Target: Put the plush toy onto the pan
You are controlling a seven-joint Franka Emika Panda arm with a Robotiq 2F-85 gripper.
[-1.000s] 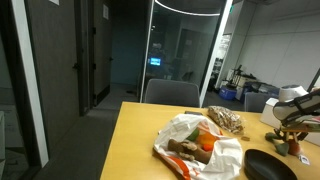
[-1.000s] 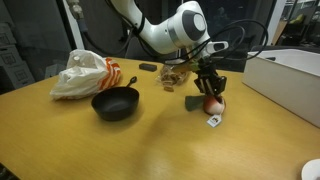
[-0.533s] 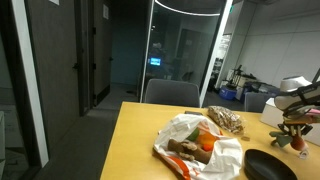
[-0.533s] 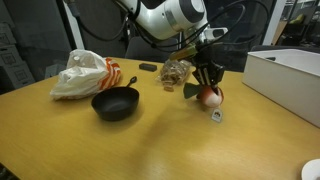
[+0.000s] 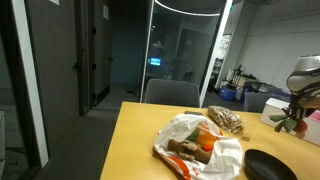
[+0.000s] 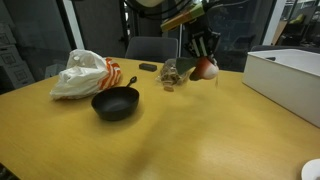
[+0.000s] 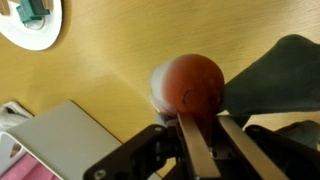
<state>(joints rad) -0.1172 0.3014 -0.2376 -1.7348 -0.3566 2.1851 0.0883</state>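
I will move my gripper toward the black pan next, and then down over the pan's open middle [image 5: 268, 166].
The plush toy [image 6: 206, 69] is reddish-brown and white with a dark green part and a hanging tag. My gripper [image 6: 203, 52] is shut on it and holds it high above the table, to the right of the pan in this view. In the wrist view the toy's round reddish end [image 7: 192, 84] sticks out beyond my two fingers [image 7: 205, 128], which clamp it. The toy also shows at the right edge of an exterior view [image 5: 291, 123]. The black round pan [image 6: 115, 103] sits empty on the wooden table, and its rim shows in an exterior view [image 5: 268, 166].
A white plastic bag [image 6: 84, 75] with orange round things [image 5: 205, 143] lies behind the pan. A mottled brown lump [image 6: 174, 72] lies under the gripper's height at the back. A white box [image 6: 288, 80] stands at the right. A white disc [image 7: 30, 20] lies on the table.
My gripper has risen from the table top with the plush toy in it; the toy no longer touches the table. The pan and bag have not moved.
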